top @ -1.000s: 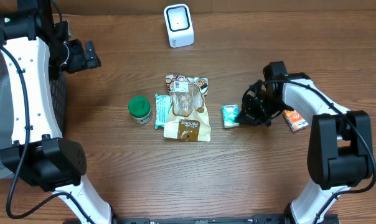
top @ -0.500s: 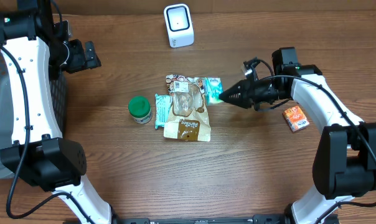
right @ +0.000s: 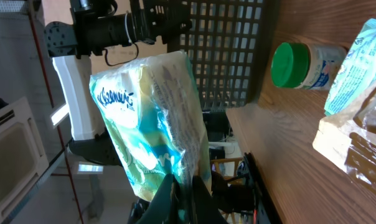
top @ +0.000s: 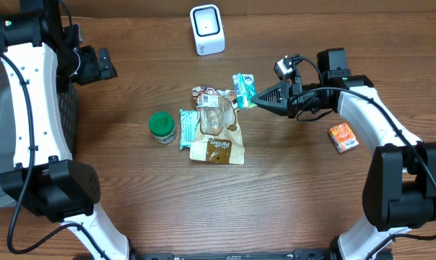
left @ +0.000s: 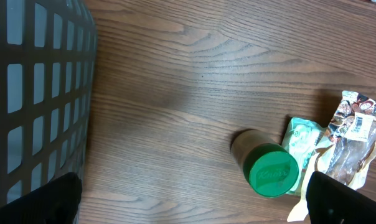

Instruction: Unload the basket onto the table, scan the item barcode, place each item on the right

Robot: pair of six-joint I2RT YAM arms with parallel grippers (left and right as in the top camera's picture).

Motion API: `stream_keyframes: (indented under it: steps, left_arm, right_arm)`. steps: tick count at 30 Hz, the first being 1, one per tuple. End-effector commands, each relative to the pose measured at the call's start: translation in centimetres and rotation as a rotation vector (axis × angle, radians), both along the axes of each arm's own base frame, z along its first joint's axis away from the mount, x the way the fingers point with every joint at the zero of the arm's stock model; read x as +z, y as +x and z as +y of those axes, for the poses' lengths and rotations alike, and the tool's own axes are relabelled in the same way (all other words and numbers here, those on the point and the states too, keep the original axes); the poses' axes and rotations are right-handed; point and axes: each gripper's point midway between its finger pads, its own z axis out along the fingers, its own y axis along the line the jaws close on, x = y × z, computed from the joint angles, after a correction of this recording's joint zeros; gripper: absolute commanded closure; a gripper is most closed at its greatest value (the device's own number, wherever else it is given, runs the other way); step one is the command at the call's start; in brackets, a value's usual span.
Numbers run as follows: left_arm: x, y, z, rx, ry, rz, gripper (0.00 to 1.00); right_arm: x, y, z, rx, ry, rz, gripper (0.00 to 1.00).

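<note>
My right gripper passes the pack (top: 242, 89) by the scanner next, then swings to the orange box (top: 343, 137), to its right in the overhead view, and releases the pack.
My right gripper (top: 255, 100) is shut on a teal-and-white Kleenex tissue pack (top: 242, 89) and holds it in the air just right of the brown snack bag (top: 216, 133). In the right wrist view the pack (right: 154, 118) stands up from the pinched fingers (right: 203, 190), printed side toward the camera. No barcode on it shows. The white scanner (top: 207, 29) stands at the back centre of the table. Far away at the back left, my left gripper (top: 102, 65) hangs open and empty over bare wood (left: 197, 205).
A green-lidded jar (top: 162, 126) (left: 272, 169) and a teal packet (top: 188, 126) lie beside the brown bag. An orange box (top: 342, 137) sits at the right. A dark mesh basket (left: 32, 93) stands at the left table edge.
The right gripper has lifted the tissue pack off the table at the right and carried it left and toward the back, turning it upright. The left arm has not moved.
</note>
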Motion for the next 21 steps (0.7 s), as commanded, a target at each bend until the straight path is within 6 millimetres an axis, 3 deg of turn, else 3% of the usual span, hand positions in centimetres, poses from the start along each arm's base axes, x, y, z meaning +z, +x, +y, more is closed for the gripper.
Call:
stream_keyframes:
  steps: [1, 3, 7, 9, 11, 13, 19, 21]
  left_arm:
    - [1.1, -0.3, 0.2, -0.02, 0.016, -0.029, 0.01]
    - [1.1, -0.3, 0.2, -0.02, 0.016, -0.029, 0.0]
    - [1.1, -0.3, 0.2, -0.02, 0.016, -0.029, 0.0]
    - [1.1, -0.3, 0.2, -0.02, 0.016, -0.029, 0.0]
    - [1.1, -0.3, 0.2, -0.02, 0.016, -0.029, 0.01]
    - [1.1, -0.3, 0.2, -0.02, 0.016, -0.029, 0.0]
    - [1.1, -0.3, 0.2, -0.02, 0.016, -0.029, 0.0]
    - [1.1, -0.3, 0.2, -0.02, 0.016, -0.029, 0.0]
  right_arm:
    - [0.9, 0.2, 0.2, -0.004, -0.017, -0.038, 0.96]
    - [-1.3, 0.9, 0.4, -0.05, -0.148, -0.012, 0.96]
    - [-8.2, 2.5, -0.4, -0.193, -0.575, 0.043, 0.96]
    - [-9.6, 2.4, -0.4, -0.212, -0.687, 0.044, 0.96]
    - [-9.7, 2.4, 0.0, -0.212, -0.75, 0.028, 0.96]
    - [-8.6, 3.1, 0.1, -0.235, -0.857, -0.021, 0.96]
    - [-0.2, 8.1, -1.4, -0.484, -1.172, -0.289, 0.96]
    - [3.2, 10.5, -2.4, -0.638, -1.262, -0.414, 0.96]
